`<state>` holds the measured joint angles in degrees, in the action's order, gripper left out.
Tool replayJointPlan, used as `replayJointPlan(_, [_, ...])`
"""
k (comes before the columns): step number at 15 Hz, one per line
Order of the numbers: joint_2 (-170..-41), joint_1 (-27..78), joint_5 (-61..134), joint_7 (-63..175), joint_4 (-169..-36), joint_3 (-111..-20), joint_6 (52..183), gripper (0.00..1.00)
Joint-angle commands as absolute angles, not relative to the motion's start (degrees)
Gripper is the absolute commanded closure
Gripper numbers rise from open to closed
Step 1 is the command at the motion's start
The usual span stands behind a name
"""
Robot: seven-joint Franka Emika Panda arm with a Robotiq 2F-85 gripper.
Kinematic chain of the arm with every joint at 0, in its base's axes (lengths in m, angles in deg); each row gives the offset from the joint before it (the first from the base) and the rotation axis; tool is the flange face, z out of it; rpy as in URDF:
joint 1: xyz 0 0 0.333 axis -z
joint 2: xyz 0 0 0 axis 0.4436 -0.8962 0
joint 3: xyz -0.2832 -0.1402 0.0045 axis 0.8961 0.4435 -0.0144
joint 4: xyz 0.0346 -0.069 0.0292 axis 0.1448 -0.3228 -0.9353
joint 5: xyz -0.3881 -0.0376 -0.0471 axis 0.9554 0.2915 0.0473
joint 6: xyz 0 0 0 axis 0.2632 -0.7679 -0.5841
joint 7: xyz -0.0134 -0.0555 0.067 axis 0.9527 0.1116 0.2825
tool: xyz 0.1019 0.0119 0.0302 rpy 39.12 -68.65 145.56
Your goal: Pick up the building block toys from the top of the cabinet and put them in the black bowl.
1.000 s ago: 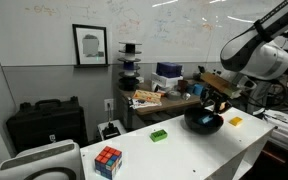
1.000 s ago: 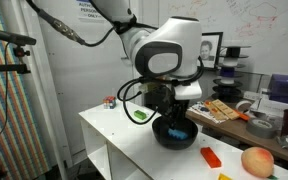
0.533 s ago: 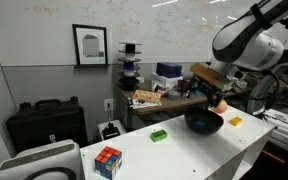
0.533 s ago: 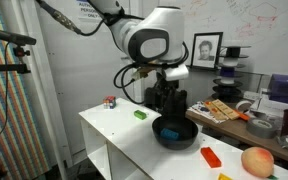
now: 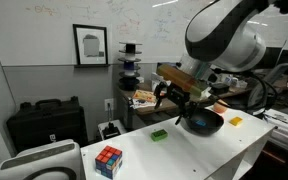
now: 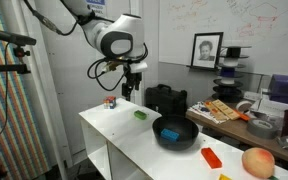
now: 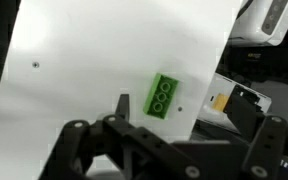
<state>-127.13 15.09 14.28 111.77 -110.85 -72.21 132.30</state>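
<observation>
Next, my gripper comes down onto the green block (image 5: 159,134) (image 7: 163,97) to close across its narrow width, because it lies flat below with its long sides facing my gripper's spread fingers.
The green block (image 5: 159,134) (image 6: 141,115) lies flat on the white cabinet (image 5: 199,150) (image 6: 124,135). My gripper (image 5: 172,100) (image 6: 130,90) hangs open and empty above it. In the wrist view the green block (image 7: 163,97) sits just left of midway between my gripper's (image 7: 182,104) spread fingers. The black bowl (image 5: 204,122) (image 6: 176,132) stands further along the top, with a small blue piece showing inside it in an exterior view. A yellow block (image 5: 236,121) lies past the bowl; in an exterior view an orange-red block (image 6: 211,156) shows too.
A multicoloured puzzle cube (image 5: 108,160) (image 6: 111,101) sits at one end of the cabinet, a peach (image 6: 256,161) at the other end. A cluttered brown desk (image 5: 169,100) stands behind, and a black case (image 5: 46,125) along the wall.
The gripper opened over the black bowl, then rose and swung away from it along the cabinet to a spot above the green block.
</observation>
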Motion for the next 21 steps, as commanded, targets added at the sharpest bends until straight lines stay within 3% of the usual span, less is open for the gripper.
replayJointPlan(1, [-133.4,12.8,16.0,116.2,-107.5,-69.2,136.2,0.0])
replayJointPlan(7, [-142.1,12.0,17.1,122.1,-99.1,-64.3,140.0,0.0])
replayJointPlan(21, [-149.9,15.4,15.7,119.9,-87.5,-71.5,130.8,0.0])
